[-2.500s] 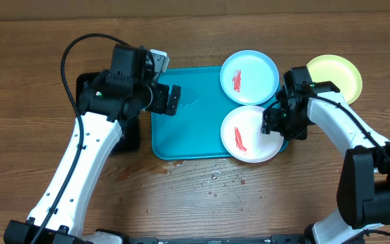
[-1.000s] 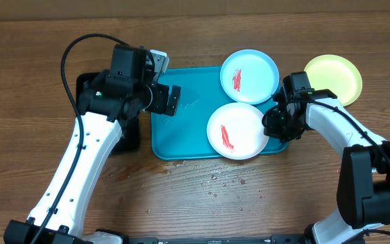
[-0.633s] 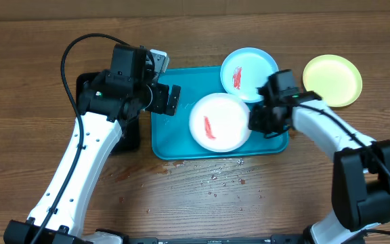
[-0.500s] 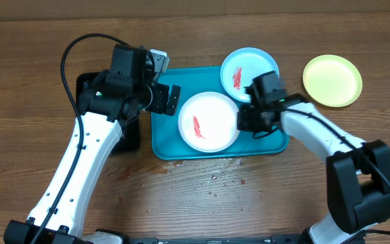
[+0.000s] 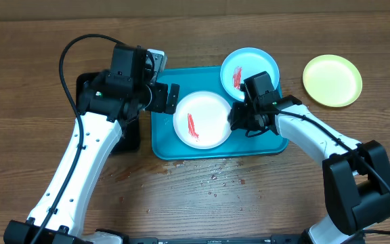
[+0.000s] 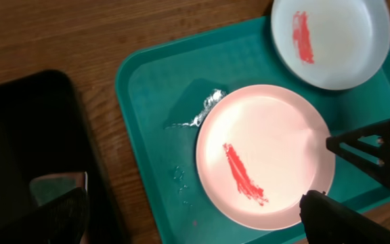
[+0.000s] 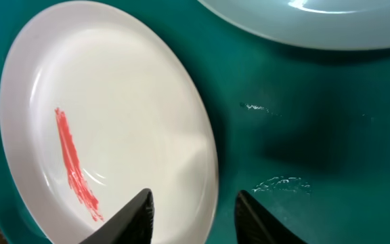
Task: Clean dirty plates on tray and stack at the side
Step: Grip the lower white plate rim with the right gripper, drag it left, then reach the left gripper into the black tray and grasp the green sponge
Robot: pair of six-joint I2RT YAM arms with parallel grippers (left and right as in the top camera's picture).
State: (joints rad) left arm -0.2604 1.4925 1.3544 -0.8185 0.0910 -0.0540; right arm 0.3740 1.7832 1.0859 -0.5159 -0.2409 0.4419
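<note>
The white plate has a red smear, so my left gripper will next go over the black tray, then down to the green sponge (image 6: 57, 190).
The white plate (image 5: 203, 120) with a red smear lies flat in the middle of the turquoise tray (image 5: 164, 140). My right gripper (image 5: 237, 120) is at its right rim, open. In the right wrist view one finger hangs over the white plate (image 7: 114, 102) and the other over the tray (image 7: 317, 135), the rim between them. The light blue plate (image 5: 249, 71), also smeared red, overlaps the tray's far right corner. The yellow-green plate (image 5: 332, 80) sits on the table to the right. My left gripper (image 5: 171, 99) hovers wide open over the tray's left side, empty.
A black tray (image 5: 131, 135) lies on the table left of the turquoise one, under my left arm. Water droplets (image 5: 222, 179) speckle the wood in front of the tray. A wet streak (image 6: 205, 108) marks the tray's surface beside the white plate.
My right gripper has slid the white plate left from the tray's right edge to its middle, then parted its jaws off the rim. The left arm has stayed put.
</note>
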